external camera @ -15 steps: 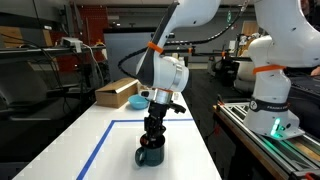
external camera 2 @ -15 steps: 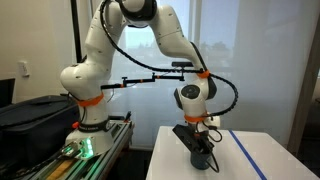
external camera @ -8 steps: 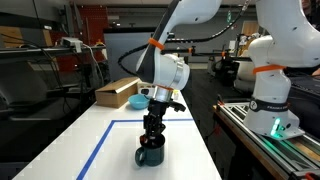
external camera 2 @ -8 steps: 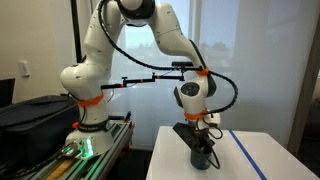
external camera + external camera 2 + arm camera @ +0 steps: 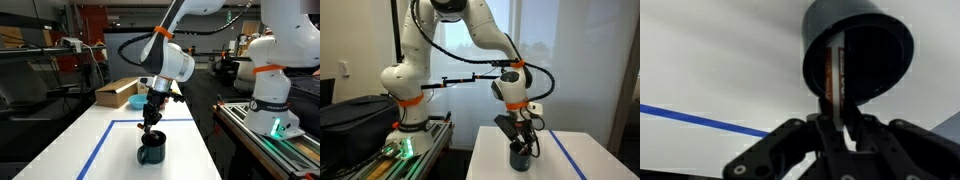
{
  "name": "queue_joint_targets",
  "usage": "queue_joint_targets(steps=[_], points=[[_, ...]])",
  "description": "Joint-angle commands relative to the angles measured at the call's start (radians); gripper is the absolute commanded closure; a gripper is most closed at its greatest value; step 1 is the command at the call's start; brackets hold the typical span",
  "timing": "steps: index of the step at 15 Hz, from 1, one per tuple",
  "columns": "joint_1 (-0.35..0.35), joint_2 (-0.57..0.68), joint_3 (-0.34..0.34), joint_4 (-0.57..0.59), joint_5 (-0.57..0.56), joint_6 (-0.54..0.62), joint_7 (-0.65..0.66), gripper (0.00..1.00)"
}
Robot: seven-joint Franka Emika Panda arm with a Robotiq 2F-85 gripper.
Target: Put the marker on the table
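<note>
My gripper has the marker (image 5: 836, 70) pointing into the mug, so next it will lift the marker outward past the mug, then lower it onto the white table by the blue tape (image 5: 748, 86).
The black mug (image 5: 151, 150) stands on the white table (image 5: 115, 155) inside the blue tape rectangle (image 5: 93, 152); it also shows in an exterior view (image 5: 521, 157). My gripper (image 5: 150, 123) hangs just above the mug's mouth and also shows in an exterior view (image 5: 526, 143). In the wrist view the gripper (image 5: 837, 112) is shut on the marker (image 5: 836, 70), a thin reddish-brown stick. The marker points down towards the opening of the mug (image 5: 880, 30).
A brown cardboard box (image 5: 117, 93) stands at the table's far end with a blue object (image 5: 137, 101) beside it. My own white base on a rail (image 5: 272, 95) stands off one long side of the table. The blue tape line (image 5: 700, 120) crosses the wrist view.
My gripper has risen from down in the mug to just above its rim, with the marker held in it. The mug has stayed in place.
</note>
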Motion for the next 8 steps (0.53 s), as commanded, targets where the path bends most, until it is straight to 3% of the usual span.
queue_joint_targets(steps=[1, 8], points=[[0.022, -0.071, -0.060, -0.039, -0.165, -0.005, 0.218, 0.95], [0.016, -0.017, -0.187, 0.074, -0.367, 0.021, 0.503, 0.95]])
